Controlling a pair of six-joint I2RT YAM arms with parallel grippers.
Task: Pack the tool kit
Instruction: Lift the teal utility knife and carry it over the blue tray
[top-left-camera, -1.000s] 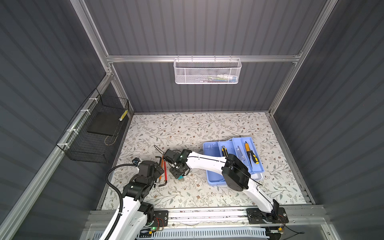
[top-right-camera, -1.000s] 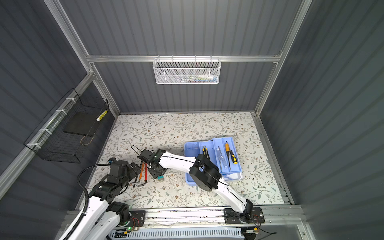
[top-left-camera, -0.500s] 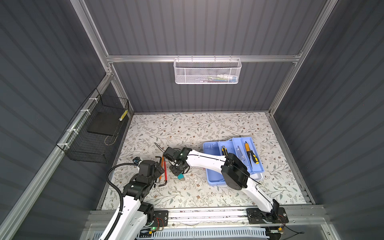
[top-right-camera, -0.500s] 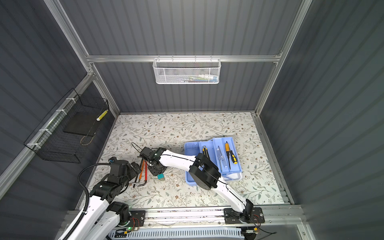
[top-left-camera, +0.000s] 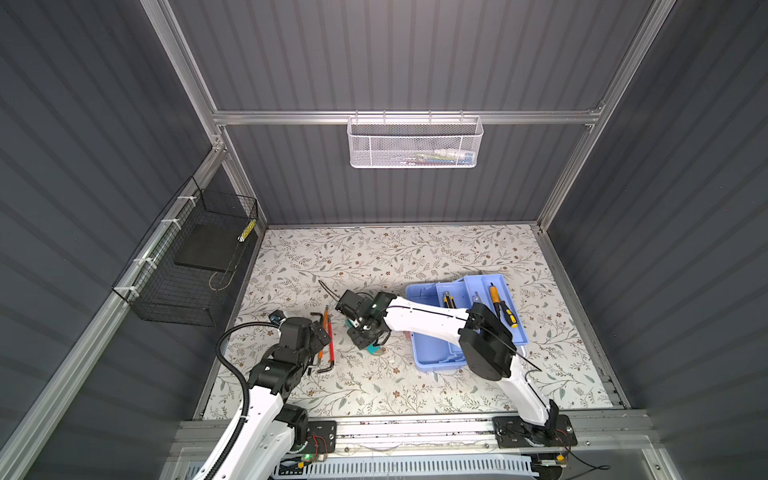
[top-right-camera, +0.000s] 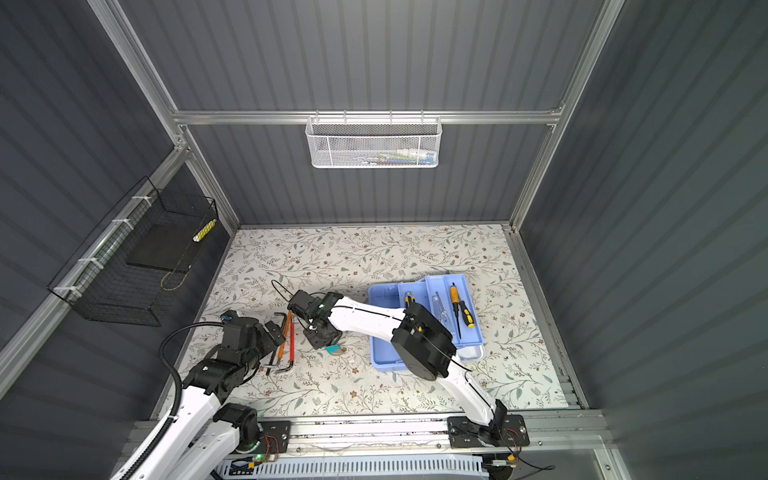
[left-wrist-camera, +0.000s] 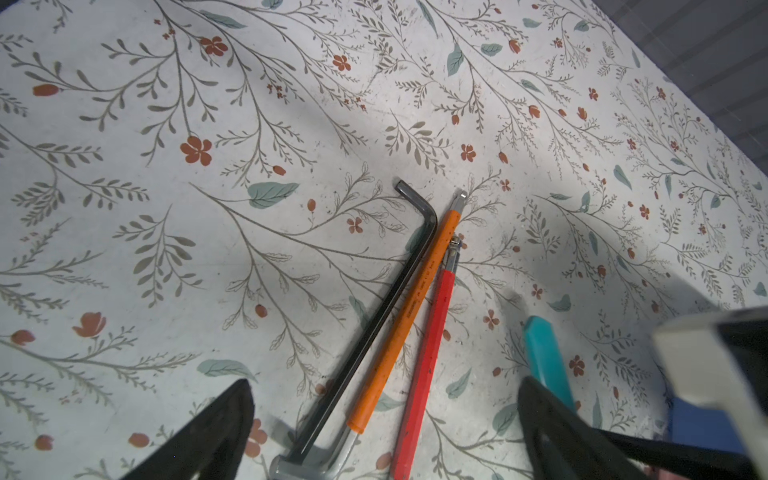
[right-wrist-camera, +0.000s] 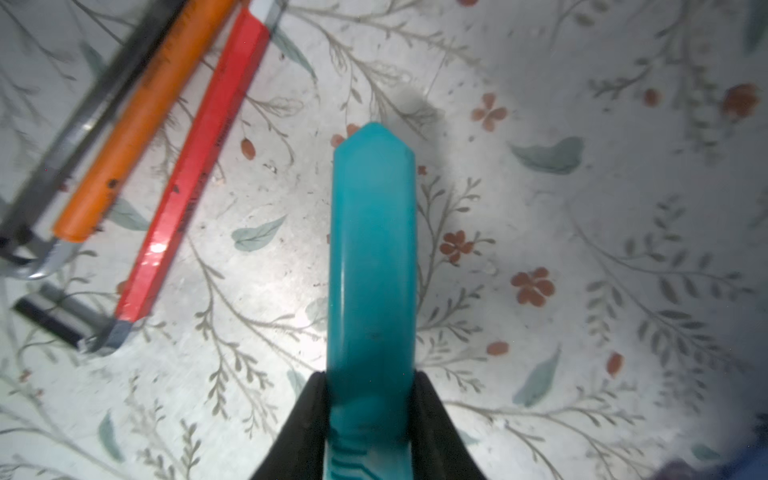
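Note:
My right gripper should next lift the teal knife off the mat, across, then down to release it in the middle tray, as a yellow-black cutter lies there.
The tool kit's light blue trays (top-left-camera: 432, 357) stand right of centre in both top views, and the raised tray (top-right-camera: 465, 286) holds a yellow-black screwdriver (top-left-camera: 505, 309) among other small tools. My right gripper (right-wrist-camera: 370, 382) reaches across to the left of the trays, and its fingers press both sides of a teal utility knife (right-wrist-camera: 372, 257) low over the mat; the knife's tip (top-left-camera: 376, 350) pokes out below the gripper (top-left-camera: 365, 336). Black (left-wrist-camera: 399, 282), orange (left-wrist-camera: 415, 299) and red (left-wrist-camera: 432, 332) hex keys lie side by side on the mat. My left gripper (left-wrist-camera: 384, 386) hangs open just above them.
A white mesh basket (top-left-camera: 413, 143) hangs on the back wall and a black wire basket (top-left-camera: 195, 270) on the left wall. The floral mat (top-left-camera: 374, 257) is bounded by grey walls and by a metal rail (top-left-camera: 395, 428) at the front.
My right gripper's fingers have closed in onto the teal utility knife. The left arm has shifted slightly, and the hex keys have not moved.

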